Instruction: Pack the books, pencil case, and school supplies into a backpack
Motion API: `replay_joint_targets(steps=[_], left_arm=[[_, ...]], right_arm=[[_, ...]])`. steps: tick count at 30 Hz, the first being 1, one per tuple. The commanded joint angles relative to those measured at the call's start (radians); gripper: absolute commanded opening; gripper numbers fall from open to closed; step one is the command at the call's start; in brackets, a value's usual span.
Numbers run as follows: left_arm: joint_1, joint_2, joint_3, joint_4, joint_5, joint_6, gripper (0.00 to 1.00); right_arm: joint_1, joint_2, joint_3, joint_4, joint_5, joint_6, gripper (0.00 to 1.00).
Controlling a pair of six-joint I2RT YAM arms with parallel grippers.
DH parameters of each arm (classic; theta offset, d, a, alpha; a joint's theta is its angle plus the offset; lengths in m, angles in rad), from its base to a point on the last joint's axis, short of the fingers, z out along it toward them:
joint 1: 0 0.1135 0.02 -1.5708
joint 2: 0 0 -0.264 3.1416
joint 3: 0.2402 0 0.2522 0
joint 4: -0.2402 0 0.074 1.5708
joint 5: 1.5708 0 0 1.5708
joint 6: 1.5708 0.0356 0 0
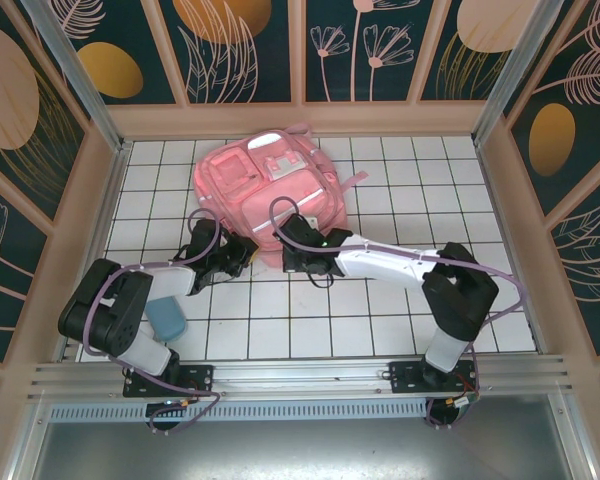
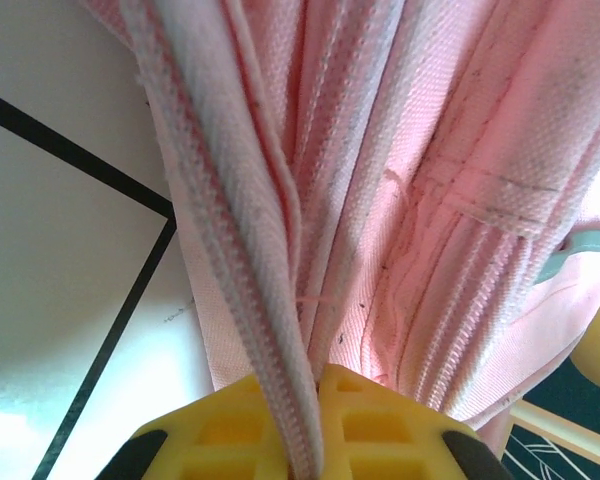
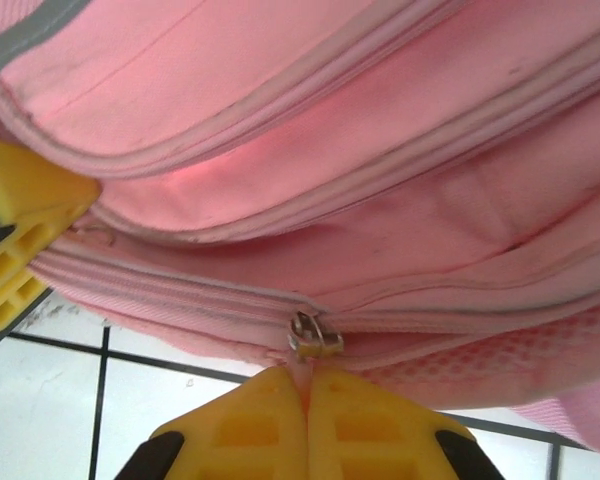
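Observation:
The robot's right hand will pull the pull tab along the zip edge, away from the left gripper, and then let go of it.
The pink backpack [image 1: 265,185] lies flat at the back middle of the tiled table. My left gripper [image 1: 242,252] is at its near left edge, and in the left wrist view its yellow fingers [image 2: 230,430] are shut on a strip of the backpack's zip edge [image 2: 250,260]. My right gripper [image 1: 292,250] is at the near edge just to the right. Its yellow fingertips [image 3: 370,420] are shut on the pink pull tab under the metal zip slider [image 3: 315,338]. A light blue soft oblong [image 1: 166,318], probably the pencil case, lies by the left arm. The books are out of view.
The other gripper's yellow finger [image 3: 20,235] shows at the left of the right wrist view, close against the backpack [image 3: 360,150]. Wooden walls [image 1: 95,200] enclose the table on three sides. White tiles [image 1: 400,310] lie bare at the front right.

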Motion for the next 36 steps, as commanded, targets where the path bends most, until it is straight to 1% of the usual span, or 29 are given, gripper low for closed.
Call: replay_joint_targets(steps=[1,4,8,10,11,13,14,16,19,22,25,28,31,36], left_arm=[[0.024,-0.037,0.006,-0.062,-0.104,0.061,0.0],[0.024,-0.054,0.003,-0.078,-0.113,0.076,0.0],[0.024,-0.064,0.008,-0.086,-0.11,0.094,0.0],[0.024,-0.064,0.015,-0.091,-0.102,0.104,0.0],[0.024,-0.064,0.019,-0.092,-0.099,0.109,0.0],[0.024,-0.062,0.028,-0.097,-0.086,0.121,0.0],[0.023,-0.062,0.035,-0.103,-0.082,0.128,0.0],[0.024,-0.068,0.042,-0.11,-0.08,0.136,0.0],[0.024,-0.073,0.054,-0.129,-0.083,0.149,0.0],[0.024,-0.076,0.057,-0.133,-0.085,0.15,0.0],[0.024,-0.072,0.055,-0.135,-0.084,0.15,0.0],[0.024,-0.071,0.055,-0.134,-0.08,0.149,0.0],[0.025,-0.069,0.055,-0.134,-0.078,0.148,0.0],[0.024,-0.068,0.055,-0.133,-0.077,0.15,0.0]], right_arm=[[-0.089,-0.098,-0.05,-0.199,0.239,0.054,0.02],[-0.13,-0.141,-0.087,-0.196,0.248,0.049,0.02],[-0.158,-0.174,-0.106,-0.187,0.254,0.025,0.01],[-0.164,-0.175,-0.106,-0.175,0.242,0.008,0.0],[-0.164,-0.173,-0.105,-0.157,0.212,-0.019,0.01],[-0.148,-0.171,-0.106,-0.094,0.105,-0.128,0.07],[-0.125,-0.17,-0.105,-0.073,0.071,-0.179,0.12],[-0.085,-0.161,-0.09,-0.046,-0.015,-0.266,0.26],[-0.064,-0.136,-0.074,-0.015,-0.127,-0.346,0.42],[-0.064,-0.087,-0.054,-0.007,-0.16,-0.395,0.49],[-0.068,-0.031,-0.021,-0.016,-0.169,-0.431,0.5],[-0.07,0.005,-0.001,-0.015,-0.171,-0.448,0.48],[-0.072,0.024,0.016,-0.009,-0.163,-0.456,0.43],[-0.075,0.05,0.039,-0.006,-0.136,-0.463,0.32]])
